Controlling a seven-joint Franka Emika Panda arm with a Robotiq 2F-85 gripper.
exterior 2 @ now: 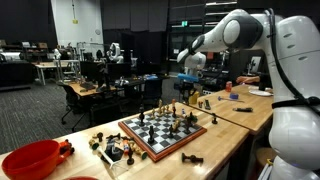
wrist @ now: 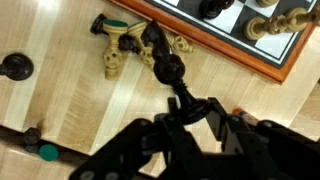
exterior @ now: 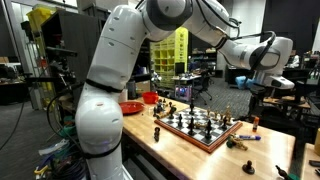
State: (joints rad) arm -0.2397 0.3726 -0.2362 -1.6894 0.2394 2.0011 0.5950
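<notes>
I should next bring my gripper back and down over the middle of the chessboard (exterior: 200, 128) and release the black chess piece, as it still hangs past the board's end.
In the wrist view my gripper (wrist: 183, 105) is shut on a black chess piece (wrist: 168, 72), which sticks out from between the fingers above the light wooden table (wrist: 90, 105). A small heap of tan and black chess pieces (wrist: 128, 45) lies just beyond it, beside the edge of the chessboard (wrist: 232, 40). In both exterior views the gripper (exterior: 263, 93) (exterior 2: 189, 87) hangs above the table past one end of the chessboard (exterior: 200, 128) (exterior 2: 165, 131), which carries several standing pieces.
A single black pawn (wrist: 15, 67) stands at the left of the wrist view, and a toppled black chess piece (wrist: 40, 150) lies at the lower left. A red bowl (exterior: 131, 107) (exterior 2: 30, 158) sits at the table's other end. Loose pieces lie beside the board (exterior 2: 112, 148).
</notes>
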